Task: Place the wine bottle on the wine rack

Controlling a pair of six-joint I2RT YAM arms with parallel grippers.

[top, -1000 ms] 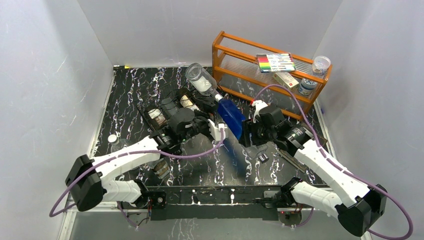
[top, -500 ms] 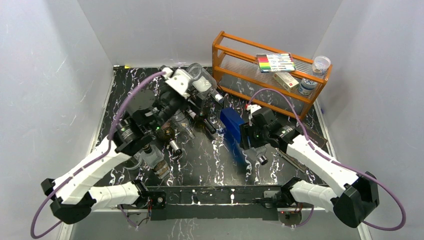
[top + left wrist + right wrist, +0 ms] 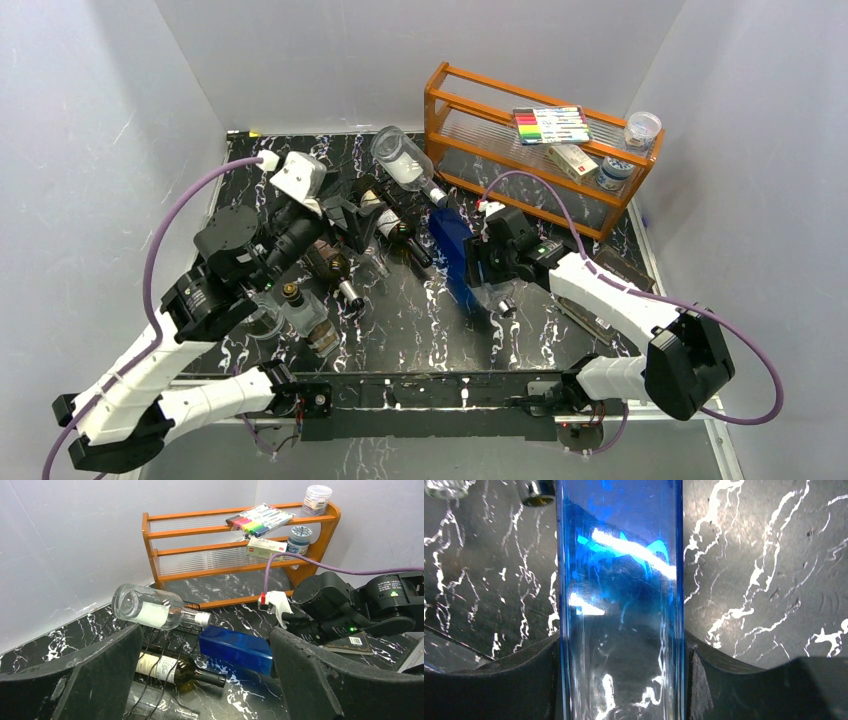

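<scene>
The blue bottle goes outward beside the dark bottle into the empty cradle beneath the clear bottle next, pushed and then released by my right gripper.
The black wire wine rack (image 3: 358,190) lies left of centre, also in the left wrist view (image 3: 172,639). A clear bottle (image 3: 402,158) rests high on its far end. A dark labelled wine bottle (image 3: 395,228) lies in a cradle and shows in the left wrist view (image 3: 170,670). My right gripper (image 3: 478,262) is shut on a blue square glass bottle (image 3: 452,238), held beside the rack's right side; in the right wrist view the bottle (image 3: 619,580) fills the space between the fingers. My left gripper (image 3: 345,215) is open and empty over the rack, facing the blue bottle (image 3: 235,647).
An orange wooden two-tier shelf (image 3: 480,95) at the back right carries markers (image 3: 550,125), a small box and two jars. A brown bottle (image 3: 335,270) and a clear bottle (image 3: 305,315) lie at the rack's near end. A dark flat book (image 3: 590,320) lies at the right.
My left arm has pulled back and up to the left, off the middle of the table. My right gripper has lowered the blue bottle, with only a small shift sideways.
</scene>
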